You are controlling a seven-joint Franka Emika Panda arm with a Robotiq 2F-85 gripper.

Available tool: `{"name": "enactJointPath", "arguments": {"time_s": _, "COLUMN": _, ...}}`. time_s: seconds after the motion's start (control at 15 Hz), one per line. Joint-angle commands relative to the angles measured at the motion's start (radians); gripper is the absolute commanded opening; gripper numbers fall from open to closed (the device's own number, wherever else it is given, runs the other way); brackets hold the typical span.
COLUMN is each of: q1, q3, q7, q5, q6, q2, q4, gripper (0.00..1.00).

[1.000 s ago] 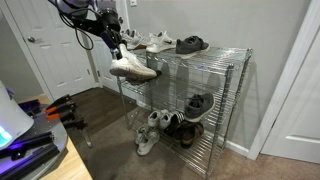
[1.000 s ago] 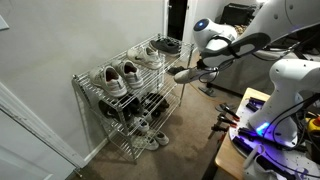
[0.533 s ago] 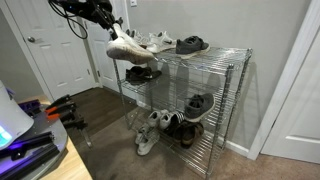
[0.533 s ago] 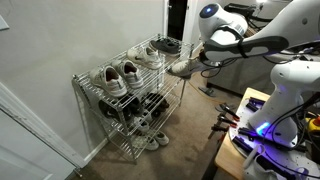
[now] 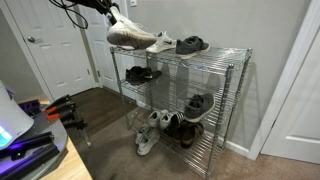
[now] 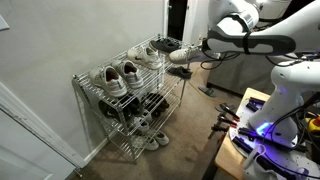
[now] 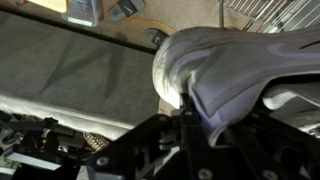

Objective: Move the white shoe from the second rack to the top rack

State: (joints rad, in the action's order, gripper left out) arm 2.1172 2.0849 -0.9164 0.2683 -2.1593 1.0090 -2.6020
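Note:
The gripper needs to carry the white shoe, which is still off the top rack, outward over the rack's wires next and release it, because the top rack [image 5: 210, 55] beside the grey-white sneakers lies outward.
My gripper [image 5: 113, 18] is shut on the white shoe [image 5: 131, 36] and holds it in the air at the end of the top rack [image 5: 210, 55], about level with that tier. In an exterior view the white shoe [image 6: 182, 54] hangs just off the top rack [image 6: 140, 70], held by the gripper [image 6: 205, 46]. The wrist view shows the white shoe [image 7: 235, 65] filling the right part of the frame, clamped in the dark jaws [image 7: 190, 115]. The second rack [image 5: 190, 82] holds a black shoe [image 5: 140, 74].
Grey-white sneakers [image 5: 160, 42] and a black shoe [image 5: 192, 44] sit on the top rack. More shoes [image 5: 198, 103] fill the lower tiers and floor [image 5: 150, 130]. A white door [image 5: 60, 50] stands beside the unit.
The gripper has lifted the white shoe from beside the second rack up to the height of the top rack and nearer to it.

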Motion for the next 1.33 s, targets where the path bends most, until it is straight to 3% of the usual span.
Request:
{"name": "enactJointPath", "arguments": {"time_s": 0.0, "q1": -0.064, "q3": -0.024, "q7": -0.037, "q5": 0.174, "q6": -0.048, "q2": 0.017, "q4": 0.011, "gripper": 0.04}}
{"name": "enactJointPath", "arguments": {"time_s": 0.2, "q1": -0.148, "q3": -0.087, "q7": -0.063, "q5": 0.315, "q6": -0.139, "q2": -0.028, "q4": 0.038, "gripper": 0.04}}
{"name": "enactJointPath", "arguments": {"time_s": 0.53, "q1": -0.359, "q3": -0.253, "q7": -0.112, "q5": 0.464, "q6": -0.242, "q2": -0.110, "q4": 0.177, "gripper": 0.04}}
{"name": "enactJointPath", "arguments": {"time_s": 1.27, "q1": -0.813, "q3": -0.717, "q7": -0.304, "q5": 0.410, "q6": -0.367, "q2": -0.226, "q4": 0.513, "gripper": 0.04}}
